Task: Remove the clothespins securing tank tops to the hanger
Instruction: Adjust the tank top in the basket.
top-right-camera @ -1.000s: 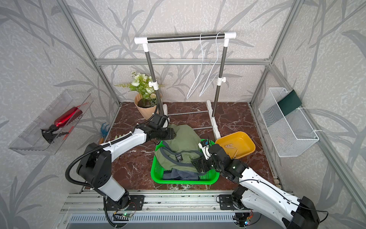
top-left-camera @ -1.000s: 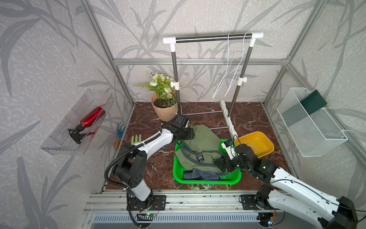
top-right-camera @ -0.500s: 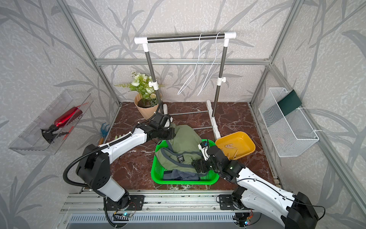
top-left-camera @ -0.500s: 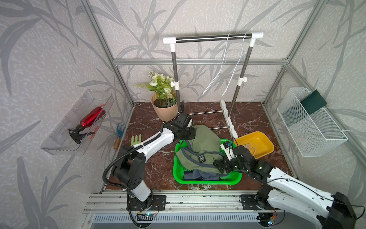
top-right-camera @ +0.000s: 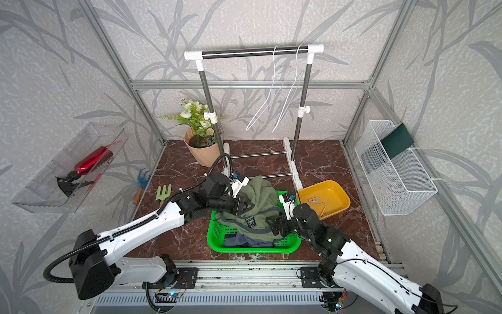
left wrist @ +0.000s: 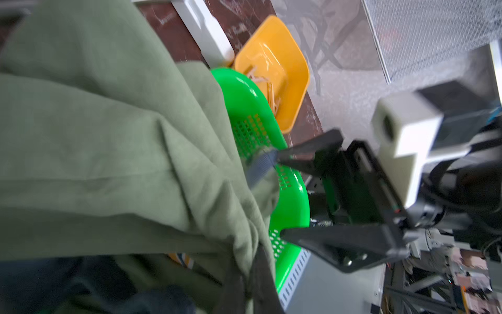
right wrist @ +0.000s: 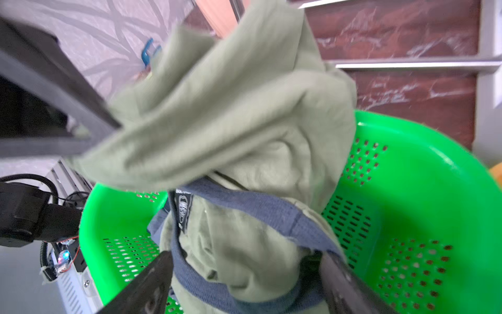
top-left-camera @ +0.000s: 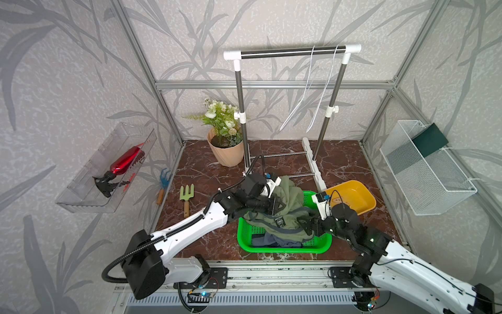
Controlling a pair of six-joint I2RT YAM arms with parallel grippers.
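My left gripper lowers its olive fold onto the heap below in the green basket next and releases it, since that fold hangs above the basket's rim.
The olive green tank top [top-left-camera: 285, 198] with grey-blue trim is heaped over the green basket [top-left-camera: 285, 248]. A dark navy tank top [top-left-camera: 274, 240] lies under it. My left gripper [left wrist: 251, 285] is shut on a fold of the olive cloth at the heap's left side [top-right-camera: 240, 205]. My right gripper [right wrist: 244, 261] is open, one finger on either side of the blue-trimmed bunch [right wrist: 244, 217] at the basket's right side [top-left-camera: 305, 227]. Pale clothespins [top-right-camera: 315, 202] lie in the yellow tray [top-right-camera: 334, 190]. Two white wire hangers [top-left-camera: 312, 89] hang bare on the rack.
The rack's white feet [top-left-camera: 312, 163] stand just behind the basket. A potted plant [top-left-camera: 225, 141] is at the back left. A green hand fork [top-left-camera: 187, 197] and a blue one [top-left-camera: 163, 180] lie at the left. A wire basket [top-left-camera: 423, 168] hangs on the right wall.
My left gripper has shut on the olive cloth and moved up, to the front and right over the basket. The hangers have swung. The right gripper stays open and has shifted slightly.
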